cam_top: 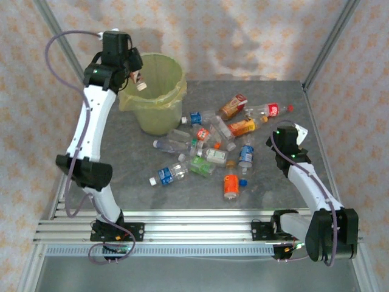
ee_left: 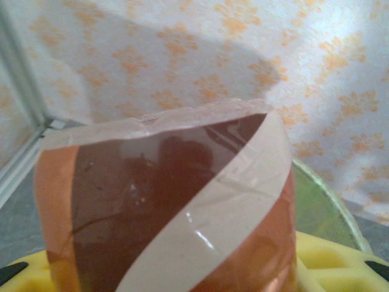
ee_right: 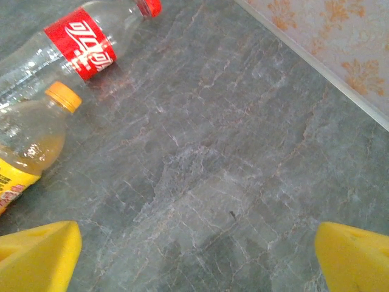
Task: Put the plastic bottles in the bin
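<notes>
My left gripper has the bottle still hanging at the bin's rim. It will next move over the bin's open middle, beside and below it, and go lower to release the bottle.
My left gripper (cam_top: 134,68) hangs at the left rim of the bin (cam_top: 159,115), shut on a plastic bottle (ee_left: 164,207) with a brown and white label. The bottle's pale cap (cam_top: 141,86) points down toward the bin's opening. The bin is lined with a yellow-green bag (ee_left: 319,210). Several more plastic bottles (cam_top: 206,152) lie scattered on the grey table to the right of the bin. My right gripper (cam_top: 284,139) is open just above the table at the right of the pile, with bare table between its yellow fingertips (ee_right: 42,252). A red-labelled bottle (ee_right: 79,42) and an orange-capped bottle (ee_right: 30,143) lie to its left.
The table (cam_top: 267,182) is grey stone-patterned, framed by metal posts and patterned walls. An orange-filled bottle (cam_top: 231,185) lies nearest the front edge. The table's right wall edge (ee_right: 316,64) runs close past my right gripper.
</notes>
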Robot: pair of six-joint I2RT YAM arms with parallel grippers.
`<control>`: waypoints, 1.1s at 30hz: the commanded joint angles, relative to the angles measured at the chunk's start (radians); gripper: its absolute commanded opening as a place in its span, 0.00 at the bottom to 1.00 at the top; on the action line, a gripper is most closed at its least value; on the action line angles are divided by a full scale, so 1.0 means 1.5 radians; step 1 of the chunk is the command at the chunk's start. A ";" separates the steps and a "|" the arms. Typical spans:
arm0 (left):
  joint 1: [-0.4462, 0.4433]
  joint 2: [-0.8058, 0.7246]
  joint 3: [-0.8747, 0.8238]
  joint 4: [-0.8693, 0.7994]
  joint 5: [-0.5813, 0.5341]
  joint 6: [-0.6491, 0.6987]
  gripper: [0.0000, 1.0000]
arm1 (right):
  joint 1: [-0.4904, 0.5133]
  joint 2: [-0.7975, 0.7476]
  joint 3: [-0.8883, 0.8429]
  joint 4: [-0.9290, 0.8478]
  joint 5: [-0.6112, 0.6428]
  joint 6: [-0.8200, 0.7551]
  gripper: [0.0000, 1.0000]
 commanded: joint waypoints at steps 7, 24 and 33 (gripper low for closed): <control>-0.009 0.156 0.163 -0.070 0.021 0.103 0.50 | -0.006 0.010 0.030 -0.054 0.023 0.022 0.99; -0.009 0.241 0.154 -0.099 -0.007 0.118 0.56 | -0.006 0.015 0.052 -0.094 0.011 0.037 0.99; -0.009 0.282 0.143 -0.105 -0.003 0.111 0.57 | -0.006 0.017 0.052 -0.097 0.005 0.041 0.99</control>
